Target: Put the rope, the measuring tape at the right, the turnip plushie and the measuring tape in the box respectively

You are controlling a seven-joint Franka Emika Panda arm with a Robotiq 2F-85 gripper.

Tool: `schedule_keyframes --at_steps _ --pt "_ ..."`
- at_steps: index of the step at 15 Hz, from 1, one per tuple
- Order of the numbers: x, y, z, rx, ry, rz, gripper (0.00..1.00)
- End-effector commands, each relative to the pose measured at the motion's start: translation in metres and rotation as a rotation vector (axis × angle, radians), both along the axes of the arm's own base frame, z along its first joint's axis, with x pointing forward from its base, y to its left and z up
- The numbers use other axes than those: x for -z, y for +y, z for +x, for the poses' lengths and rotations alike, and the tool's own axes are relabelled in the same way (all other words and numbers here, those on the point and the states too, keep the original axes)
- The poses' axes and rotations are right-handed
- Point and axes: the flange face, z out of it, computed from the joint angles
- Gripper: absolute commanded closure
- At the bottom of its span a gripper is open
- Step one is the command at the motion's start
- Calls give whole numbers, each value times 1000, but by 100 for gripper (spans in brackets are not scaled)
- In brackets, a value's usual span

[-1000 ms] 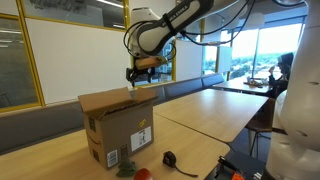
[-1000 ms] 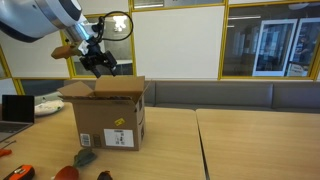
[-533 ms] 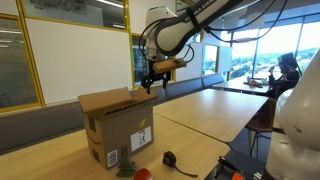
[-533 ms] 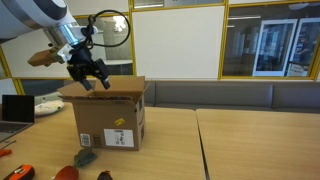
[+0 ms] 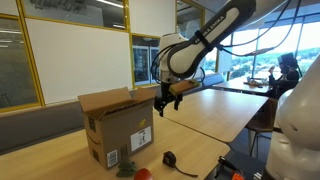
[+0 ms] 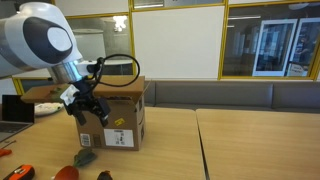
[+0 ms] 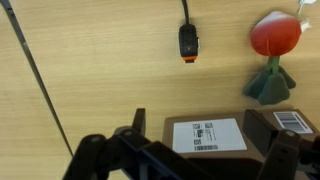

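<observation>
My gripper is open and will next go down, away from the box's label (image 7: 205,135), onto the thick body of the black device (image 7: 188,43) with the cord.
The brown cardboard box (image 5: 118,128) (image 6: 112,118) stands on the wooden table with its top flaps up. My gripper (image 5: 167,101) (image 6: 86,110) (image 7: 197,124) hangs open and empty beside the box, at about its height. In the wrist view its two fingers frame the box's white label (image 7: 205,135). A black measuring tape (image 7: 189,42) (image 5: 170,157) lies on the table in front of the box. The turnip plushie (image 7: 273,40) (image 5: 135,172), red with green leaves, lies next to it. The rope shows in no view.
A small orange object (image 6: 22,172) lies at the table's near edge, and a laptop (image 6: 14,108) sits beyond the box. A seam (image 7: 40,90) runs between tabletops. Glass walls and benches stand behind the tables.
My gripper has come away from above the box's open top and moved down to beside the box, staying open. The things on the table have not moved.
</observation>
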Motion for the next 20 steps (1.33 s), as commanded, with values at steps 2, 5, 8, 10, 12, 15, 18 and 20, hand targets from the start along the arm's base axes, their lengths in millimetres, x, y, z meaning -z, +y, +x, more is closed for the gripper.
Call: schedule_keyframes --at_steps 2,5,8,10,12,15,18,20 --pt "55 -4 3 -67 19 77 0" --pt "92 -6 8 -89 40 113 0" --pt "122 -14 12 -95 67 122 0" --pt "142 -21 14 -92 95 131 0" --pt "161 -29 15 -88 123 138 0" --pt "187 -35 16 -81 161 158 0" --pt "207 -38 17 -76 195 178 0" --pt "216 -39 22 -71 206 191 0"
